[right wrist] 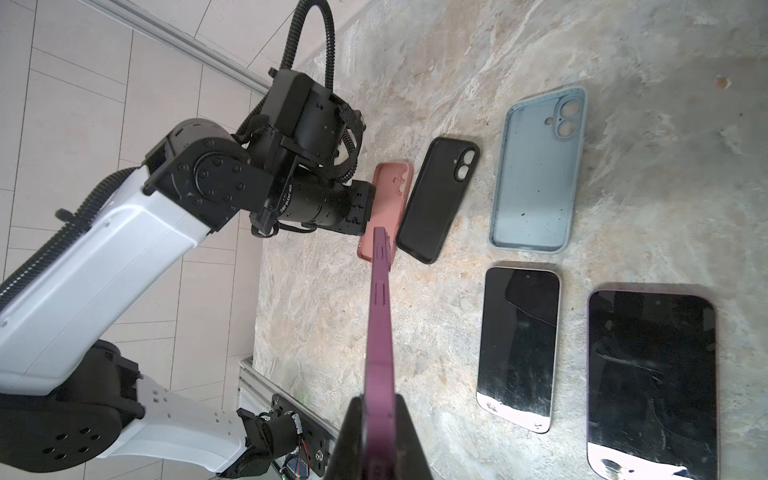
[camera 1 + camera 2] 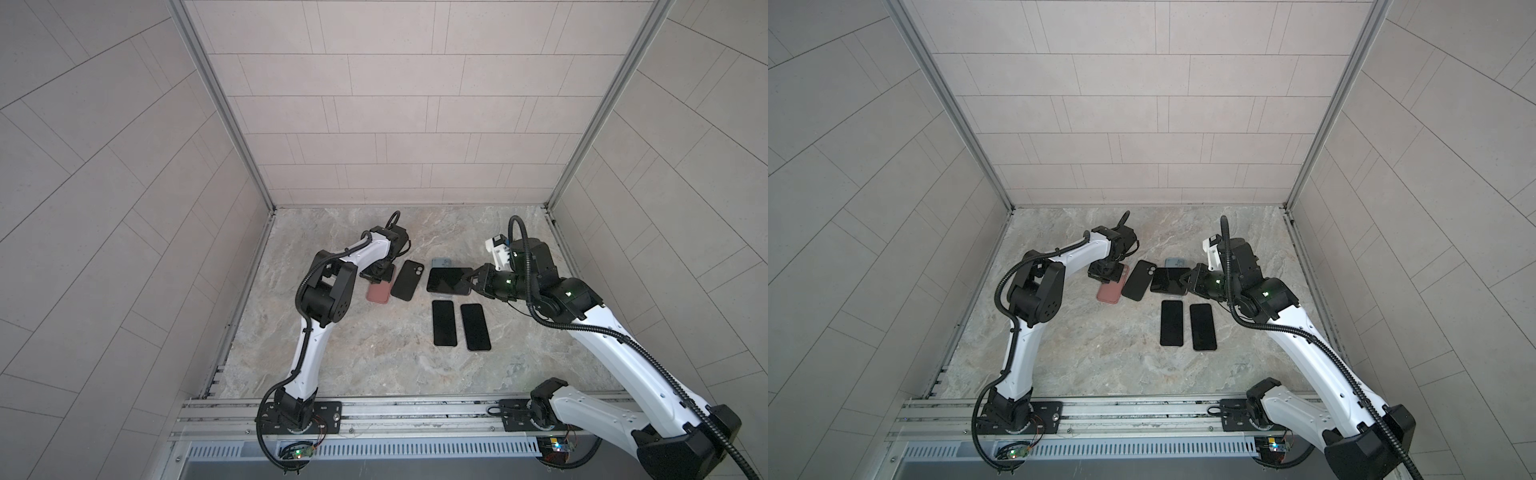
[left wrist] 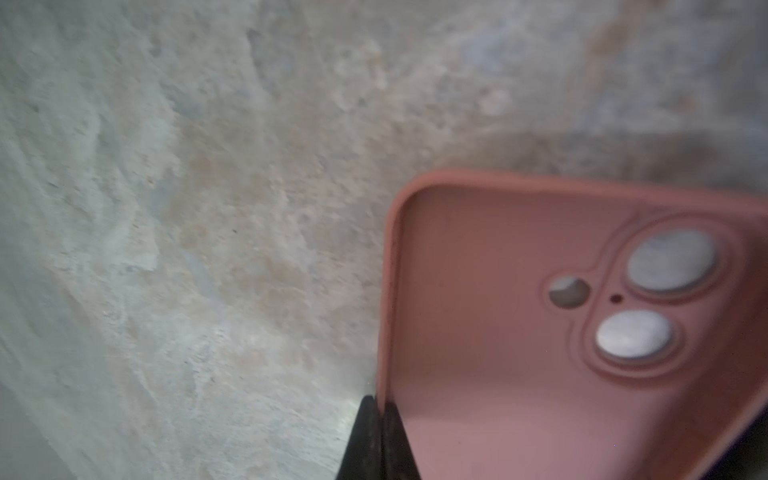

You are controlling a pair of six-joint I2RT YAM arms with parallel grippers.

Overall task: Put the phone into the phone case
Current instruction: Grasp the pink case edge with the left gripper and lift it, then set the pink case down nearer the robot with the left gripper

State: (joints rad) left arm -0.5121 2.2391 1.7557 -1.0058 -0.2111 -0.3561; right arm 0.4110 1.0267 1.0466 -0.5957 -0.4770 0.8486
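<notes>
The robot's left gripper will next pull the pink case (image 3: 540, 332) back with a turn to the bare marble beside the lying phones and let go of it, because the black case is crowding it.
The pink phone case (image 3: 540, 332) lies hollow side up on the marble table at the left, partly under my left wrist in both top views (image 2: 379, 295) (image 2: 1109, 294). My left gripper (image 3: 381, 411) is shut on the case's side wall. My right gripper (image 1: 376, 419) is shut on a purple phone (image 1: 380, 311), seen edge-on in the right wrist view. In a top view the phone (image 2: 446, 281) hangs dark screen up over the table's middle, right of the cases, held at its right edge by the right gripper (image 2: 471, 279).
A black case (image 2: 407, 279) lies just right of the pink one. A pale blue case (image 1: 536, 174) sits further right, partly hidden under the held phone in the top views. Two more phones (image 2: 444, 323) (image 2: 475, 326) lie screen up nearer the front.
</notes>
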